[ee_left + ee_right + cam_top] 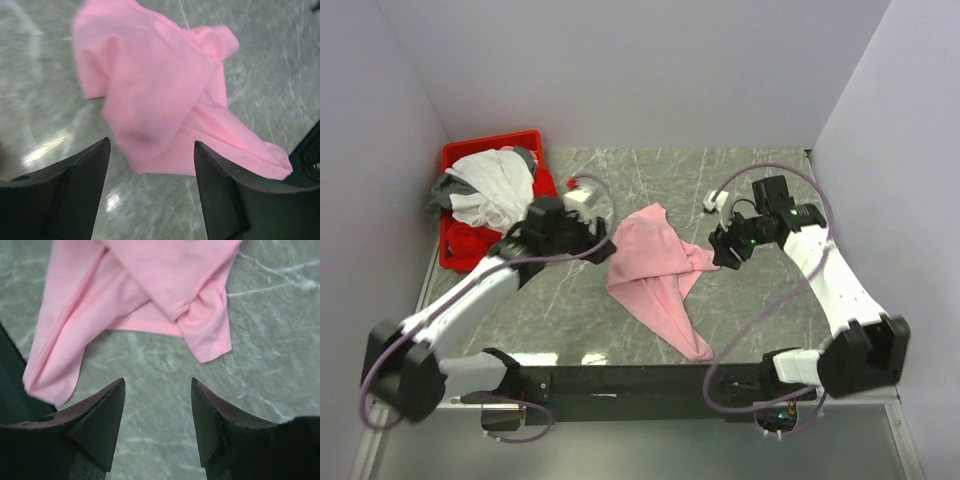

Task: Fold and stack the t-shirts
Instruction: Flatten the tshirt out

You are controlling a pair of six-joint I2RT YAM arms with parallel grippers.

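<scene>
I will next move my left gripper across the shirt and down to pinch the corner of the folded-over layer. The corner is below the gripper, to its right in the top view.
A light pink t-shirt (658, 272) lies crumpled on the marbled table, its lower end reaching toward the near edge; it also fills the left wrist view (165, 100) and the top of the right wrist view (145, 290). My left gripper (605, 243) hovers just left of the shirt, open and holding nothing (152, 145). At the shirt's right side my right gripper (720, 250) is open, with bare table between its fingers (158, 382). More t-shirts, white (492, 185), grey and red, are heaped in the bin at the back left.
A red plastic bin (492, 150) stands in the back left corner against the wall. A small white camera (712, 200) sits on the wrist of the right arm. Walls close in on three sides.
</scene>
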